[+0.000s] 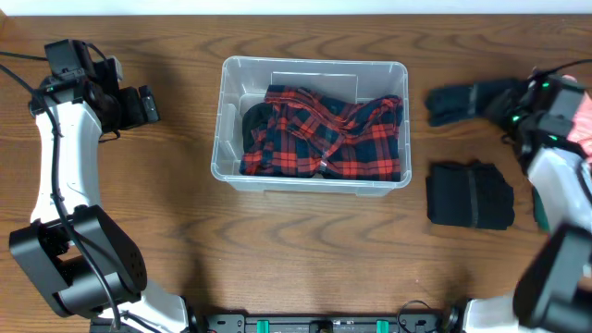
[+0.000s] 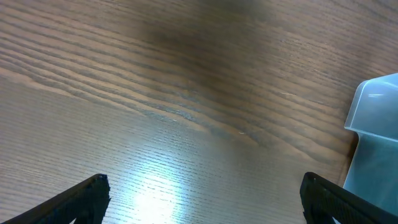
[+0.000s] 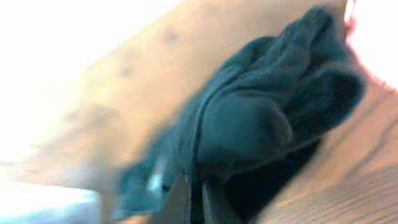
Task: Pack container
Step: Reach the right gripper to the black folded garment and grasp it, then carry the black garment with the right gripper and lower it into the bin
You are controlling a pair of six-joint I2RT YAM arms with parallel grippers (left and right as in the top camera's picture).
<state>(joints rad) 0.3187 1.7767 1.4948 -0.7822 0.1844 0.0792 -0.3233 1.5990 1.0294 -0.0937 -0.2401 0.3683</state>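
Observation:
My right gripper lifts across the plaid shirt (image 1: 324,134) next and releases the garment in the tub's far corner (image 1: 252,88), since that lies to its left in the overhead view.
The container (image 1: 225,139) is a clear plastic tub at the table's middle, and a red-and-dark plaid shirt (image 1: 324,134) lies crumpled inside it. In the left wrist view its corner (image 2: 376,143) shows at the right edge. Right of the tub, my right gripper (image 1: 509,113) is shut on a bunched dark teal garment (image 1: 462,100), whose cloth is pinched between the fingers (image 3: 181,198) in the blurred right wrist view. My left gripper (image 1: 148,104) hovers left of the tub, open and holding nothing, with only bare wood between its fingertips (image 2: 93,190).
A folded black garment (image 1: 469,194) lies on the table right of the tub, near the front. Something pink (image 1: 581,129) shows at the far right edge behind the right arm. The white left arm (image 1: 65,176) runs down the left side.

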